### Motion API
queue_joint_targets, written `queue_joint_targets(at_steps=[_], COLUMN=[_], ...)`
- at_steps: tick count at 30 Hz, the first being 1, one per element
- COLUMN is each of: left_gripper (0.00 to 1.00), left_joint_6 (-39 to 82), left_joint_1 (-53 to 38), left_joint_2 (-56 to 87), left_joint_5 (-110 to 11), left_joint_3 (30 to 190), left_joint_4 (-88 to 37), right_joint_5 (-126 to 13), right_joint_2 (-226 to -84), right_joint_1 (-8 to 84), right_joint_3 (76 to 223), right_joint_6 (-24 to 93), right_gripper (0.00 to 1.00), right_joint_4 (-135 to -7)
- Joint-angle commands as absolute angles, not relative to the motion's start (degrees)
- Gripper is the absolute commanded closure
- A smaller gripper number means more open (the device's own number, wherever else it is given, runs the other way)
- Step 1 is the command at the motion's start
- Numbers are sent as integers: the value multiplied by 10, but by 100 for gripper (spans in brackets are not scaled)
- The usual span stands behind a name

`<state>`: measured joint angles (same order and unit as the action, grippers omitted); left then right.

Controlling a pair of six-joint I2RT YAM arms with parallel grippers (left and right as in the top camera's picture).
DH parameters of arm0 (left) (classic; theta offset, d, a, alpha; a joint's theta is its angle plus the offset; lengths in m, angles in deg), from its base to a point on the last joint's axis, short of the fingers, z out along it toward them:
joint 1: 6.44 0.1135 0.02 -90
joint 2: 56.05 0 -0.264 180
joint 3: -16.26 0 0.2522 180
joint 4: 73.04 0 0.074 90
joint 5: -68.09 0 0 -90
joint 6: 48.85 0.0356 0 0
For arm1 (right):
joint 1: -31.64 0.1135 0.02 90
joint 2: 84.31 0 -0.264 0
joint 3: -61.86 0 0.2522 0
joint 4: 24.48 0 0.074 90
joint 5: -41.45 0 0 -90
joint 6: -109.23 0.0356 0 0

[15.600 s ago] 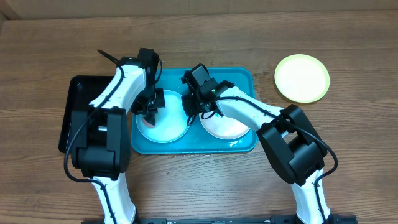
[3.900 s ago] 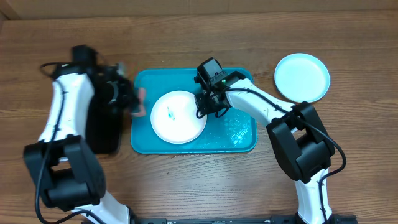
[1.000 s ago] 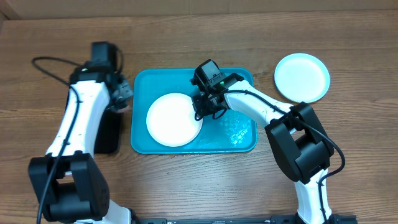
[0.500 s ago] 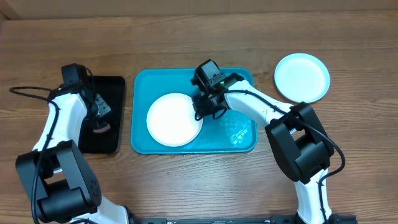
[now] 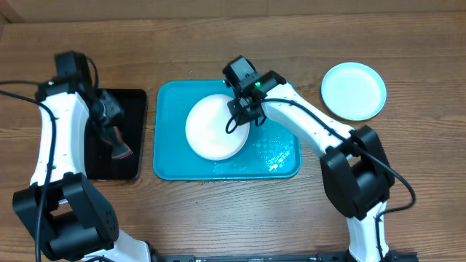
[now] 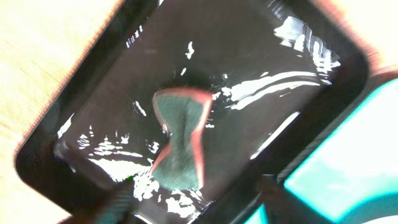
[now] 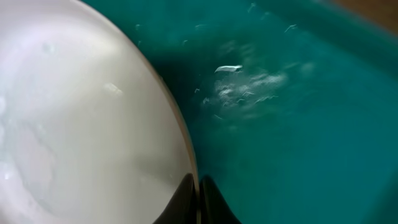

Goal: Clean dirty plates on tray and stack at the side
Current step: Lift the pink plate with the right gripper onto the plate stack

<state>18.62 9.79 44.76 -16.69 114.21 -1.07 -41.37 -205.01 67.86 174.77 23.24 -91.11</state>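
The pale blue plate (image 5: 354, 90) already lies aside for stacking. My right gripper will next carry the white plate (image 5: 215, 129) up and across to it, then lower to release it there.
A white plate (image 5: 215, 129) sits over the turquoise tray (image 5: 169, 164), and my right gripper (image 5: 240, 116) is shut on its right rim. In the right wrist view both fingertips (image 7: 186, 198) pinch the plate's (image 7: 81, 124) edge above the tray floor (image 7: 298, 137). A pale blue plate (image 5: 354, 90) lies on the table at the far right. My left gripper (image 5: 111, 120) hangs open over the black tray (image 5: 135, 102). A green sponge with a pink edge (image 6: 180, 137) lies loose on that black tray (image 6: 249, 62), beyond the spread fingers (image 6: 118, 202).
Wet streaks glisten on the turquoise tray floor (image 5: 280, 156) to the right of the white plate. The narrow black tray stands just left of the turquoise one. Bare wooden table (image 5: 233, 211) surrounds both.
My left gripper opened and let the sponge drop onto the black tray. My right gripper shifted the white plate to the right and towards the tray's back.
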Motion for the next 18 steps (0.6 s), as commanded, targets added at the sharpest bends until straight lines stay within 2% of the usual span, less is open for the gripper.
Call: queue_joint_targets(at_steps=[1,7,12,18], left_gripper=[0,0,0,0], left_joint_6=[189,189,189,189], left_joint_1=[100,100,100,100], left_joint_2=[439,440,440,440], left_joint_5=[-215,-217,-217,-217], left_joint_3=[1168,1167,1167,1167], left_joint_4=[-4,-7,-8,-8], right_joint_5=[-236,8,149,198], right_joint_2=[-1984,-1948,-1942,-1942], right_joint_1=[719,791,839,873], right_joint_3=[1802,1846,1856,1856], right_joint_6=[179,111,35,23], right_gripper=[96,96,96,96], right_joint_4=[-920,-917,-896,-894])
